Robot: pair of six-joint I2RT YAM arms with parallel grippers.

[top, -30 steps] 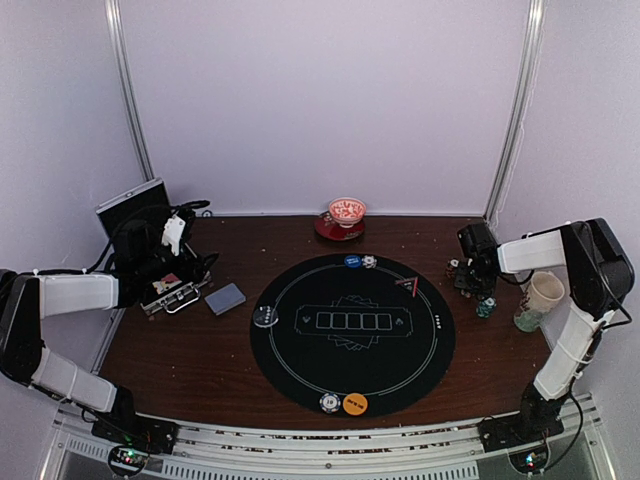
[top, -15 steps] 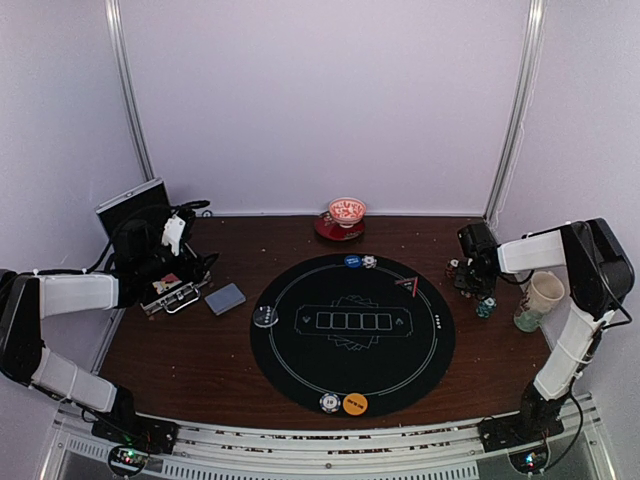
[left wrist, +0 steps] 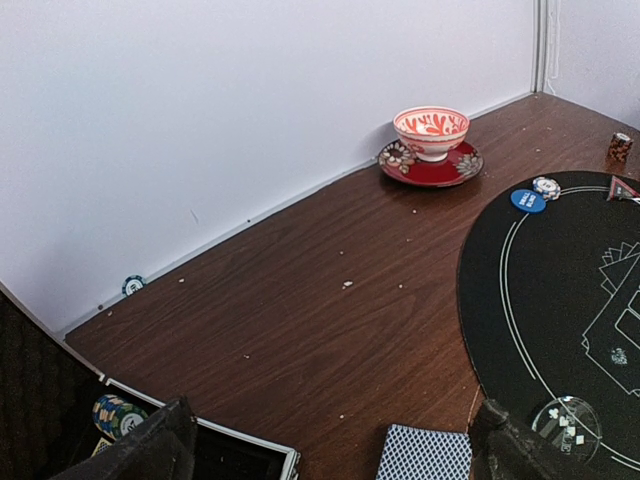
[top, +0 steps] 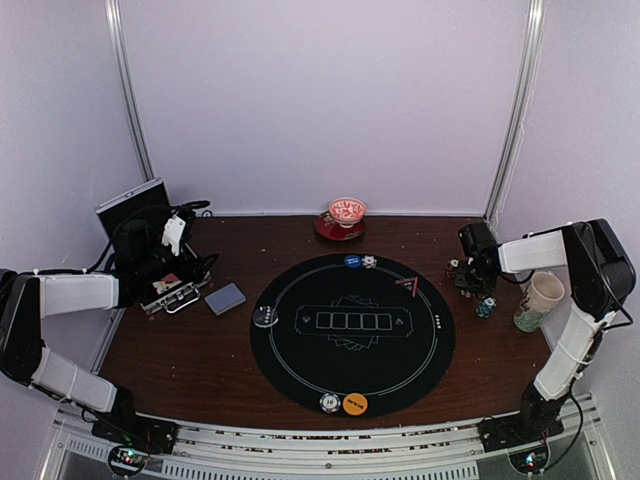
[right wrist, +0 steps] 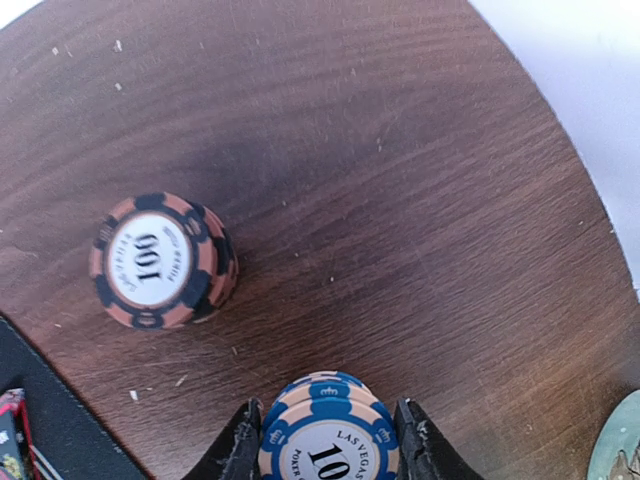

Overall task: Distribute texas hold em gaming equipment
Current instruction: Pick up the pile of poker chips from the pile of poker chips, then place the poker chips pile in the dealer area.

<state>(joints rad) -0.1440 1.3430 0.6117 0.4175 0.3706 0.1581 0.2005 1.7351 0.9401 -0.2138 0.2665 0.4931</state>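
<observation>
I will next carry the blue stack with my right gripper over the mat [top: 400,350] and release it, because the mat's chipless rim beside the clear disc is to the left in the top view.
In the right wrist view my right gripper [right wrist: 328,445] is shut on a stack of blue poker chips [right wrist: 328,432] marked 10, a finger touching each side. An orange-and-black chip stack [right wrist: 160,262] marked 100 stands apart to its left. From above, the right gripper [top: 468,272] is at the table's right, beside the black mat [top: 400,350]. My left gripper [left wrist: 330,455] hangs open over the case, nothing between its fingers. The grey-blue card deck [top: 225,298] lies left of the mat. A blue disc [top: 351,261], an orange disc [top: 354,404] and a clear disc [top: 265,317] sit on the mat's rim.
A red-and-white bowl on a red saucer [top: 347,212] stands at the back. A pale cup [top: 540,297] is at the far right, a teal chip stack [top: 486,307] beside it. The open metal case [top: 170,292] with chips inside lies at the left.
The right gripper's jaws have closed in on the blue chip stack. The left arm has not moved.
</observation>
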